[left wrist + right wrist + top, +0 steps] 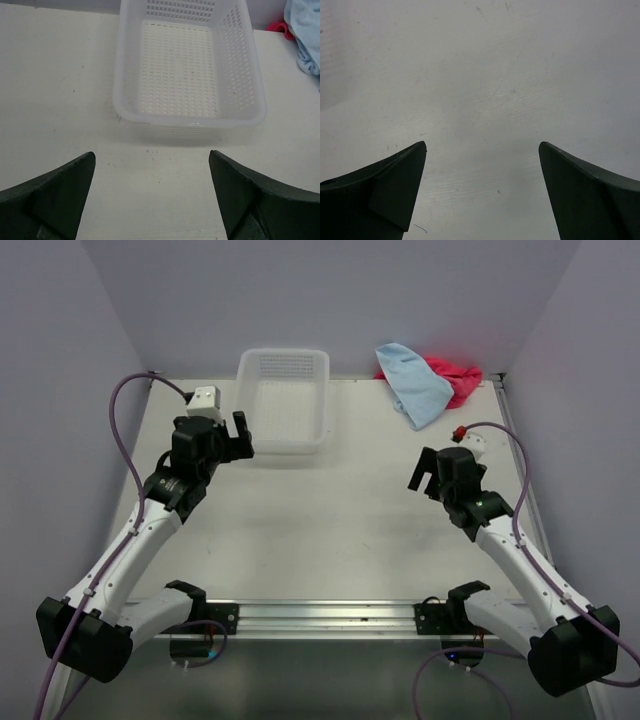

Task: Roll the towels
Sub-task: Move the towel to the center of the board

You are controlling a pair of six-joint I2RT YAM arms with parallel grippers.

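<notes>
The blue towel's near corner sticks out onto bare table, so my right gripper needs to move its open fingers outward and down around that corner next.
Two towels lie crumpled in the far right corner of the table: a light blue towel on top of a pink-red towel. The left wrist view catches the blue towel and a bit of the pink-red towel at its upper right edge. My left gripper hovers open just left of the basket's near end, nothing between its fingers. My right gripper hangs open over bare table at the right, well short of the towels. The left gripper and right gripper each show wide, empty jaws in their wrist views.
A white plastic mesh basket stands empty at the back middle of the table, also seen as the basket ahead of the left fingers. Grey walls enclose the table on three sides. A metal rail with both arm bases runs along the near edge.
</notes>
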